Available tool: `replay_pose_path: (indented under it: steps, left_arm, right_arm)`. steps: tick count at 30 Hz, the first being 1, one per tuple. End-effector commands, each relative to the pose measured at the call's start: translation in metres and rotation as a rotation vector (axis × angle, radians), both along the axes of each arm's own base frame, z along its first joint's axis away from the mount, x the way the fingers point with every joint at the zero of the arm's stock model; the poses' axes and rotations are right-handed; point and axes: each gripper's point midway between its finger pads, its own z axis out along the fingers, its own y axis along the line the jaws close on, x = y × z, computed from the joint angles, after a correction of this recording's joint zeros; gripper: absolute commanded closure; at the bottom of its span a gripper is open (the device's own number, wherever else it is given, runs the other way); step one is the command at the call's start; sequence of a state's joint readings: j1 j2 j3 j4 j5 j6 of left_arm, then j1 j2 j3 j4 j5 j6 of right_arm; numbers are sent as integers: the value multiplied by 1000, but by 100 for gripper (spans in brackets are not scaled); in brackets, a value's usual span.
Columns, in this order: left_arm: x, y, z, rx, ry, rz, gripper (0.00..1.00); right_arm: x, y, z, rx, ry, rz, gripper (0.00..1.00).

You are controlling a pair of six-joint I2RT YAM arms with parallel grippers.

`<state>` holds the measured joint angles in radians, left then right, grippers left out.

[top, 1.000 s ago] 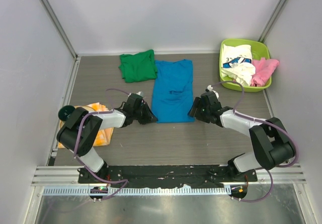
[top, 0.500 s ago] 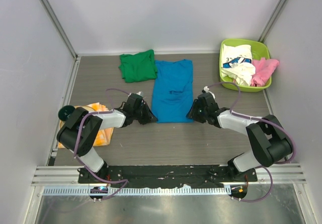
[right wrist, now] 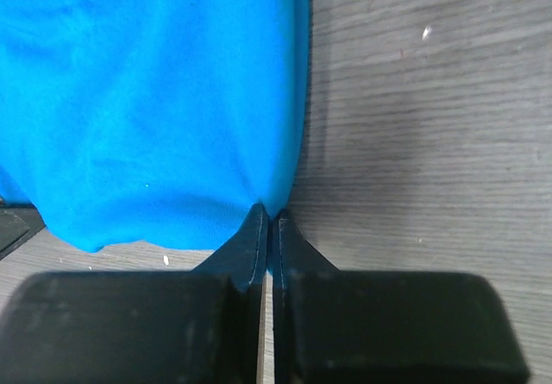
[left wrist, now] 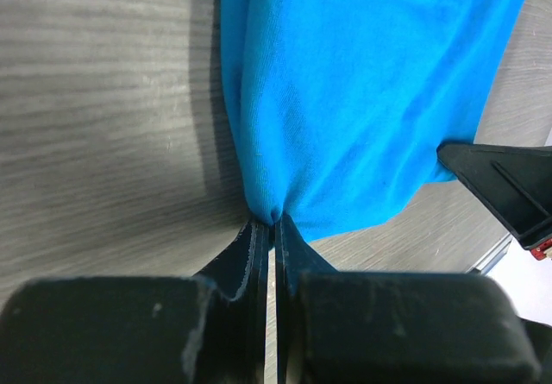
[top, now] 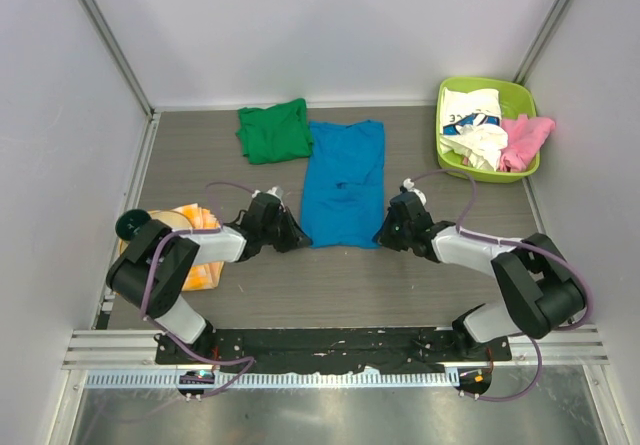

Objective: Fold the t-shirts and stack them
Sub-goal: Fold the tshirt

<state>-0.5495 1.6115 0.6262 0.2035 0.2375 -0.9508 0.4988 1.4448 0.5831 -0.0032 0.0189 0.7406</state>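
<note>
The left gripper lifts up and outward over the blue t-shirt (top: 343, 180) next and releases the near corner of the t-shirt at its far end (top: 325, 132), since the t-shirt lies long.
A bright blue t-shirt (top: 343, 180) lies as a long folded strip in the middle of the table. My left gripper (top: 297, 241) is shut on its near left corner; the left wrist view shows blue cloth (left wrist: 362, 99) pinched at the left gripper's (left wrist: 274, 222) tips. My right gripper (top: 382, 235) is shut on the near right corner, where the blue cloth (right wrist: 155, 99) bunches into the right gripper's (right wrist: 269, 213) tips. A folded green t-shirt (top: 273, 131) lies beside the blue one at the back left. White printed (top: 473, 117) and pink (top: 524, 140) t-shirts fill the basket.
A lime green basket (top: 450, 161) stands at the back right corner. An orange-yellow checked cloth (top: 198, 255) lies at the left edge under my left arm, near a dark green round object (top: 130, 226). Grey walls close in the table on three sides.
My right gripper has moved in to the blue t-shirt's near right corner and shut on it. The left gripper tightened on the near left corner. The shirt's near edge has puckered slightly.
</note>
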Motion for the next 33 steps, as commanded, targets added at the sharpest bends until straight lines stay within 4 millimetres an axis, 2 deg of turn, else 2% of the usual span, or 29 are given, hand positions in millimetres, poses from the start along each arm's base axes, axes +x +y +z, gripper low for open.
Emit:
replay_pose_path:
  steps: [1, 4, 5, 7, 8, 10, 11, 13, 14, 16, 17, 20, 22, 23, 24, 26, 31, 32, 33]
  left_arm:
    - [-48, 27, -40, 144, 127, -5, 100]
    - [-62, 27, -42, 151, 131, -7, 100]
    - [-72, 27, -45, 157, 137, -20, 100]
    - [-80, 24, -43, 144, 133, -12, 100]
    - [-93, 20, -46, 153, 135, -41, 100]
    - [-101, 15, -41, 146, 116, -32, 100]
    - [-116, 10, -42, 153, 114, -62, 100]
    - [-123, 8, -35, 140, 98, -38, 100]
    - [-137, 7, -37, 141, 104, -67, 100]
    - [-142, 12, -31, 142, 87, -32, 100]
    - [-149, 18, -34, 165, 75, -30, 100]
    - [-162, 26, -24, 163, 50, -14, 100]
    - [-168, 36, -21, 191, 48, -10, 100]
    - [-165, 32, -5, 150, 6, -3, 100]
    - [-164, 34, 1, 148, -5, -1, 100]
    - [-160, 37, 27, 141, -56, -4, 100]
    - [-137, 43, 82, 191, -206, 14, 100]
    - [-131, 38, 100, 176, -241, 14, 100]
    - [-125, 39, 105, 212, -275, 7, 100]
  right_arm:
    - [-30, -11, -14, -64, 53, 2, 99]
    - [-44, -7, -10, -72, 40, 19, 99]
    - [-52, -8, -12, -78, 46, 26, 99]
    - [-66, -9, -11, -79, 45, 29, 99]
    - [-71, -9, -11, -78, 46, 29, 99]
    - [-83, -10, -10, -73, 52, 27, 99]
    - [-90, -8, -6, -66, 35, 38, 99]
    - [-103, -13, -7, -74, 48, 31, 99]
    - [-105, -10, 1, -61, 16, 41, 99]
    - [-116, -14, -1, -67, 26, 46, 99]
    - [-119, -13, 1, -56, 23, 45, 99]
    - [-129, -10, 8, -38, 8, 63, 99]
    - [-131, -5, 19, -18, -20, 85, 99]
    - [-131, -3, 24, -13, -32, 89, 99]
    - [-129, -4, 29, -18, -47, 88, 99]
    - [-122, 4, 51, 3, -88, 96, 99]
    - [-100, 16, 94, -17, -190, 113, 99]
    - [-95, 19, 101, -9, -217, 112, 99]
    - [-90, 20, 105, -16, -235, 105, 99]
